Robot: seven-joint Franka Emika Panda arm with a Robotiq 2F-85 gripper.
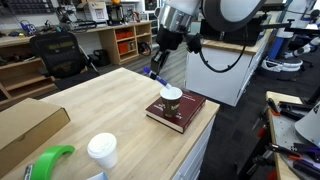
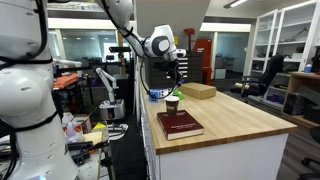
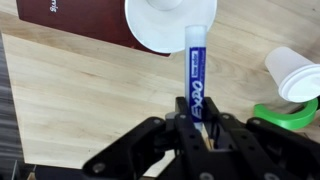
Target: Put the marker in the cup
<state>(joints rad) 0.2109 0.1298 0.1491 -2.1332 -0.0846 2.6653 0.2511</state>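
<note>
The cup's opening (image 1: 172,91) (image 3: 170,16) is below the gripper and just beside it, and the marker's tip points there, so the gripper needs to ease down toward it next and let go of the marker.
My gripper (image 3: 197,110) is shut on the marker (image 3: 195,70), a slim stick with a blue label and a white end. In the wrist view the marker's tip points at the cup (image 3: 170,20), seen from above with its white rim. The cup (image 1: 172,95) has a dark brown body and stands on a dark red book (image 1: 178,112) near the table's edge. In both exterior views the gripper (image 1: 157,68) (image 2: 176,72) hangs above the table, just beside and above the cup (image 2: 172,102). The marker (image 1: 155,72) hangs down from the fingers.
A taller white cup with a lid (image 1: 101,150) (image 3: 295,72) and a green arch (image 1: 50,160) (image 3: 290,112) sit on the wooden table (image 1: 110,105). A cardboard box (image 1: 25,125) (image 2: 197,91) lies at one end. The book (image 2: 180,124) (image 3: 70,20) lies by the table edge.
</note>
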